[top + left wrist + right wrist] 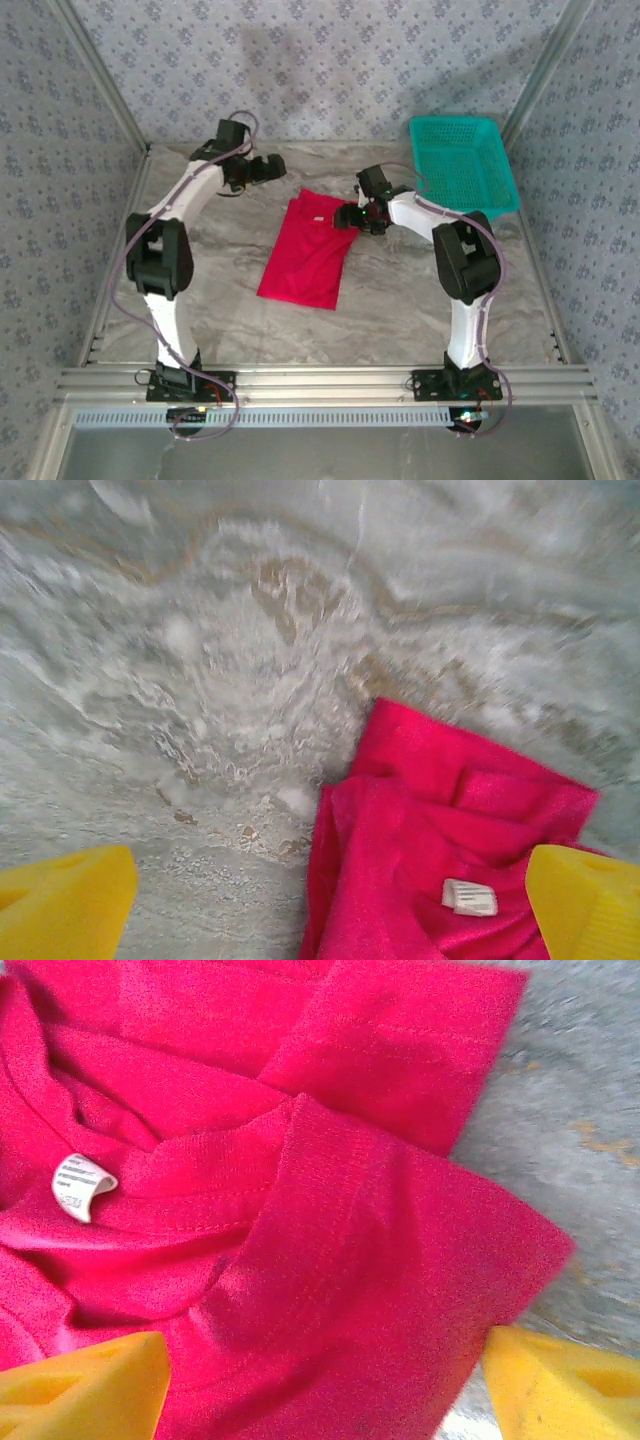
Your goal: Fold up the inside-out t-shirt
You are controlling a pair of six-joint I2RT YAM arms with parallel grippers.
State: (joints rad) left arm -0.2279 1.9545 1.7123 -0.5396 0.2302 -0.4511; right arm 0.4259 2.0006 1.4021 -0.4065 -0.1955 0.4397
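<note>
My left gripper will move down and back and close on the shirt's closest top corner (pixel 293 204) (pixel 345 798), because that corner is below the open fingers and nearer the base.
The inside-out t-shirt (pixel 305 250) lies in a folded red strip on the marble table, collar end toward the back. In the left wrist view its top corner (pixel 440 820) and white tag (pixel 470 897) sit at the lower right. My left gripper (pixel 272 168) hovers just behind and left of the shirt; its yellow fingertips (pixel 65 905) stand wide apart, so the left gripper (pixel 325 910) is open and holds nothing. My right gripper (pixel 358 215) is over the shirt's right top corner. It (pixel 325 1390) is open, with a folded sleeve (pixel 380 1260) lying between its fingers and the tag (pixel 82 1185) at the left.
A teal mesh basket (pixel 462 160) stands at the back right, behind the right arm. Bare marble (pixel 400 310) stretches in front of the shirt. Metal frame posts and a rail (pixel 320 380) bound the table, with patterned walls behind.
</note>
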